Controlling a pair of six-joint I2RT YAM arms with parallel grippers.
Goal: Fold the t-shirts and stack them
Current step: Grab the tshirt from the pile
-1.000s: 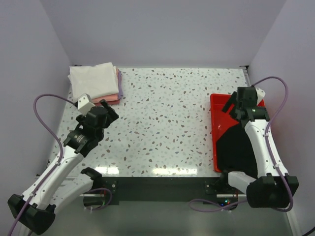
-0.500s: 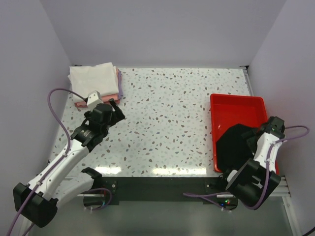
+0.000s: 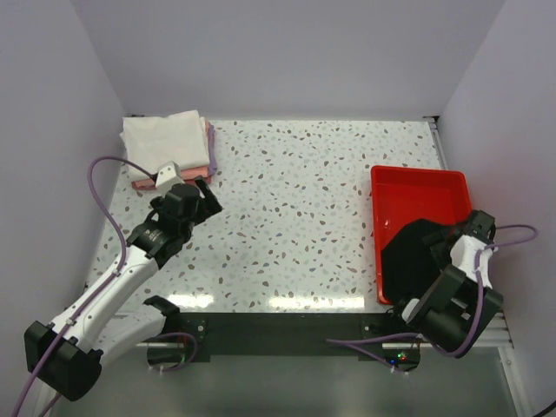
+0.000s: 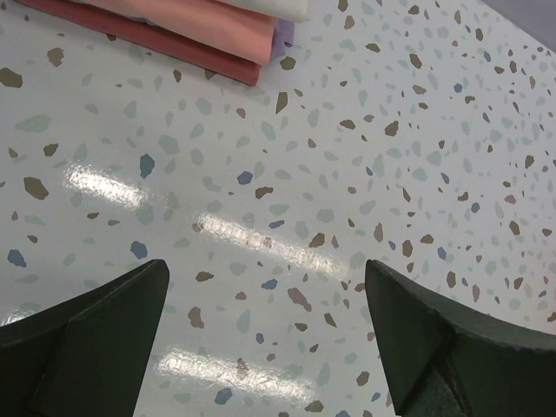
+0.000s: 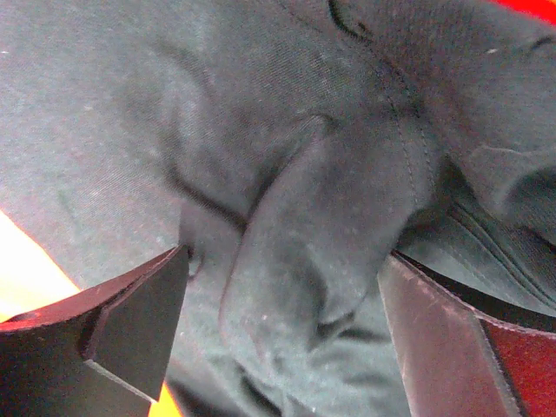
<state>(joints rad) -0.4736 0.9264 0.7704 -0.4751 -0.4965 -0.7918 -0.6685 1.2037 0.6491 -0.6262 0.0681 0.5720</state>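
Observation:
My right gripper is low and a raised fold of the black t-shirt (image 3: 415,254) (image 5: 291,269) is already between its open fingers. I will keep it low and close it onto that fold.
A crumpled black t-shirt (image 3: 415,254) lies in the near half of the red tray (image 3: 417,187). My right gripper (image 3: 459,234) is lowered into it. In the right wrist view it (image 5: 282,321) stands open, its jaws astride a raised fold of the black cloth (image 5: 321,234) without pinching it. The folded t-shirts (image 3: 167,146), white on top of pink and lavender, are stacked at the far left corner. My left gripper (image 3: 205,189) hovers open just in front of that stack. The left wrist view shows the left gripper (image 4: 269,326) over bare speckled table, with the stack's edge (image 4: 195,26) at the top.
The speckled table (image 3: 295,208) lies between the two arms. Grey walls close in the back and both sides. The tray sits hard against the right edge, and a black bar runs along the near edge by the arm bases.
My right arm swung from the tray's far end down onto the black t-shirt at its near end. My left arm shifted slightly right, beside the folded stack.

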